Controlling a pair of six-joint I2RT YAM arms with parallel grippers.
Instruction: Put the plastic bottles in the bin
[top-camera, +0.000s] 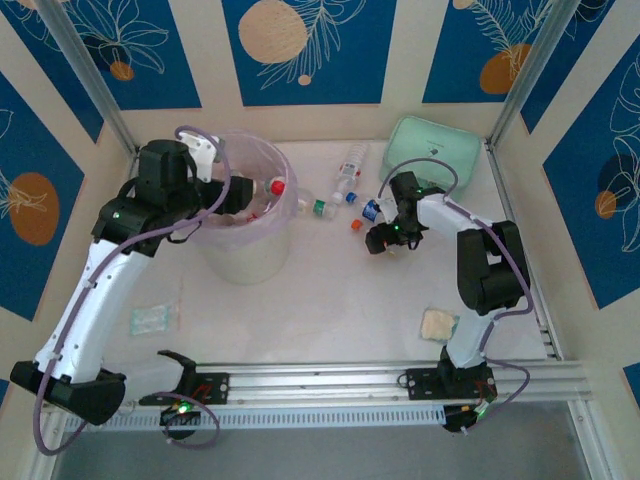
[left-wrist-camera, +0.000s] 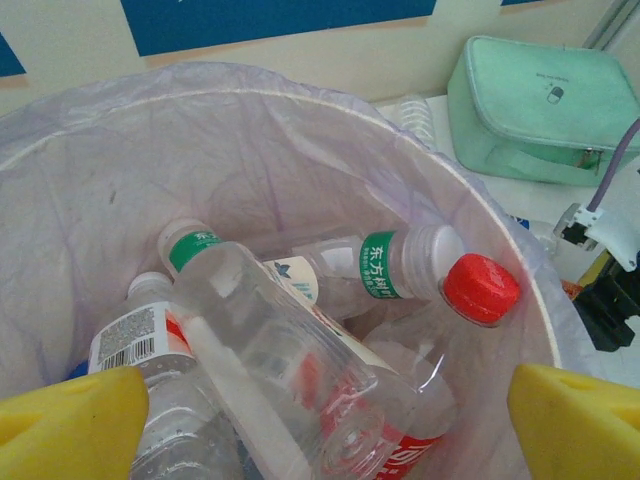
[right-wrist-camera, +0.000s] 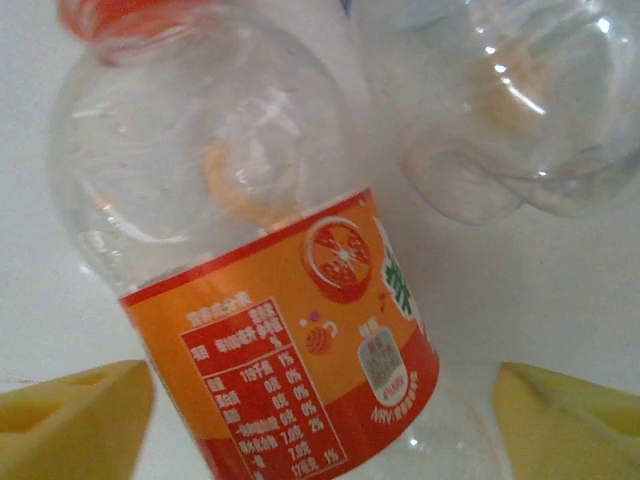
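Observation:
I should next swing my left gripper past the bin's rim toward my right gripper and onto the orange-labelled bottle's cap (top-camera: 357, 225), since it lies clear of those open fingers.
The bin (top-camera: 250, 255) stands at the back left, its lined rim (left-wrist-camera: 470, 190) below my left gripper (top-camera: 245, 195). In the left wrist view the left gripper (left-wrist-camera: 325, 430) hangs open over several plastic bottles lying in the bin, one with a red cap (left-wrist-camera: 480, 288). Loose bottles (top-camera: 350, 165) lie on the table right of the bin, among them one with a green label and a white cap (top-camera: 318, 207). My right gripper (top-camera: 385, 238) is down among them. In its wrist view the right gripper (right-wrist-camera: 320, 420) is open around an orange-labelled bottle (right-wrist-camera: 290, 330), with a gap at each yellow pad (right-wrist-camera: 570, 425).
A mint-green zip case (top-camera: 435, 150) lies at the back right, near the corner post. A flat beige packet (top-camera: 438, 325) rests by the right arm's base and a pale packet (top-camera: 152, 318) at the front left. A metal rail (top-camera: 380, 380) runs along the near edge.

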